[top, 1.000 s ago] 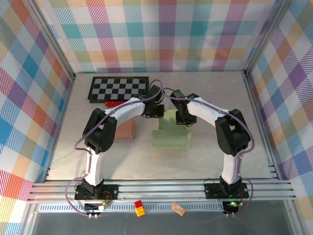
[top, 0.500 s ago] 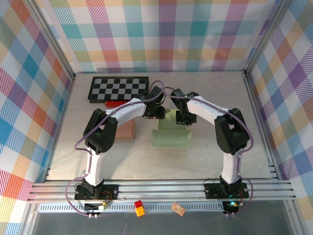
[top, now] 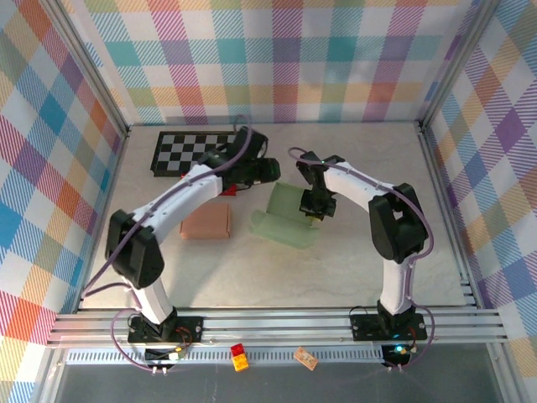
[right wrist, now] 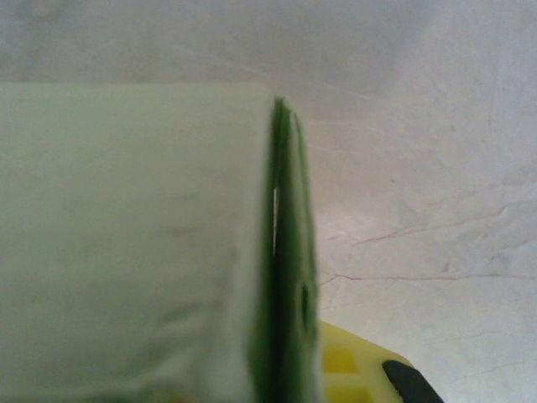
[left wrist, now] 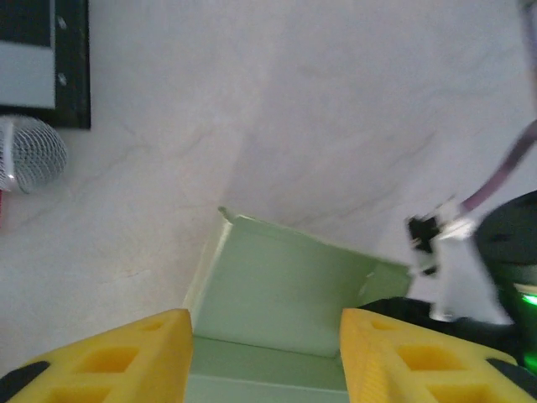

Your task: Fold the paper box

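My right gripper is going to swing the near panel (top: 284, 230) back and with a turn toward the pinkish-brown box, then let go, because that panel lies open toward my base.
The pale green paper box (top: 284, 215) lies partly folded in the middle of the table, one panel raised. My right gripper (top: 316, 205) is shut on its right edge. In the right wrist view the green panel (right wrist: 126, 243) sits close up, its doubled edge pinched against a yellow finger (right wrist: 352, 369). My left gripper (top: 269, 171) hangs behind and left of the box, clear of it. Its yellow fingers (left wrist: 126, 361) stand apart in the left wrist view, with the box's inner wall (left wrist: 285, 285) showing between them, untouched.
A black-and-white checkerboard (top: 201, 151) lies at the back left, with a red item (top: 226, 190) just in front of it. A pinkish-brown box (top: 207, 222) sits left of the green box. A silver mesh object (left wrist: 29, 155) lies beside the board's edge.
My left gripper opened, let go of the box and rose well above it. The box swung and tilted, still held by the right gripper.
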`<state>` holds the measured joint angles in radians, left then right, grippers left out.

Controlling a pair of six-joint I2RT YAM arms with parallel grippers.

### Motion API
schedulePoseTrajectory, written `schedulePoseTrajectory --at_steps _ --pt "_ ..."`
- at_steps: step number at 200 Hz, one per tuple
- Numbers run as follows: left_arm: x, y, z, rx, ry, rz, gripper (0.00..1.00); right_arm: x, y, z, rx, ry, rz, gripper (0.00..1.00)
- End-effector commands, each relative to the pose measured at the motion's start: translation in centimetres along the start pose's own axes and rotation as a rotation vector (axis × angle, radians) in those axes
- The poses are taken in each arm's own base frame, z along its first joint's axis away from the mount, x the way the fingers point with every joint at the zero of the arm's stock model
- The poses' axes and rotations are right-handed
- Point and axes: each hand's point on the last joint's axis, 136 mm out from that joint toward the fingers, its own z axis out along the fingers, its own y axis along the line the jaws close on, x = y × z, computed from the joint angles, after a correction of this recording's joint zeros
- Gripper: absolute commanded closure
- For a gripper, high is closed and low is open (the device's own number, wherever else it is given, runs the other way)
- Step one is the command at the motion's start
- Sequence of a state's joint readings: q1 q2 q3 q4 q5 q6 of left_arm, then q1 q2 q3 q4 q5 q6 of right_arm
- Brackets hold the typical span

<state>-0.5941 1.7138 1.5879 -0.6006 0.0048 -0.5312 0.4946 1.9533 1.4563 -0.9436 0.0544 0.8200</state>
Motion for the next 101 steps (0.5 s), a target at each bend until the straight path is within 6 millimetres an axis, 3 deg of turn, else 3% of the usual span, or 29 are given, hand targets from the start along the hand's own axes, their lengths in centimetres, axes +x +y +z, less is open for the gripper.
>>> schedulePoseTrajectory --at_steps 1,16,45,82,101 --pt "-1.3 2.7 -2.3 -0.014 -0.006 -0.104 0.55 1.5 -0.7 -0.8 -0.064 0.12 0.228 1.0" --pt "-0.5 4.7 -2.9 -0.028 0.012 -0.139 0.59 1.9 -0.7 -1.0 -0.088 0.16 0.322 1.0" --pt "3.2 7.6 -2.3 -0.028 0.109 -0.225 0.66 3.0 -0.3 -1.2 -0.133 0.244 0.501 1.0" --pt "7.6 8.7 -0.4 0.003 0.204 -0.278 0.7 5.1 0.3 -0.2 -0.181 0.369 0.739 1.0" --pt "8.7 8.0 1.3 0.072 0.222 -0.323 0.71 5.5 0.3 0.4 -0.192 0.39 0.824 1.0"
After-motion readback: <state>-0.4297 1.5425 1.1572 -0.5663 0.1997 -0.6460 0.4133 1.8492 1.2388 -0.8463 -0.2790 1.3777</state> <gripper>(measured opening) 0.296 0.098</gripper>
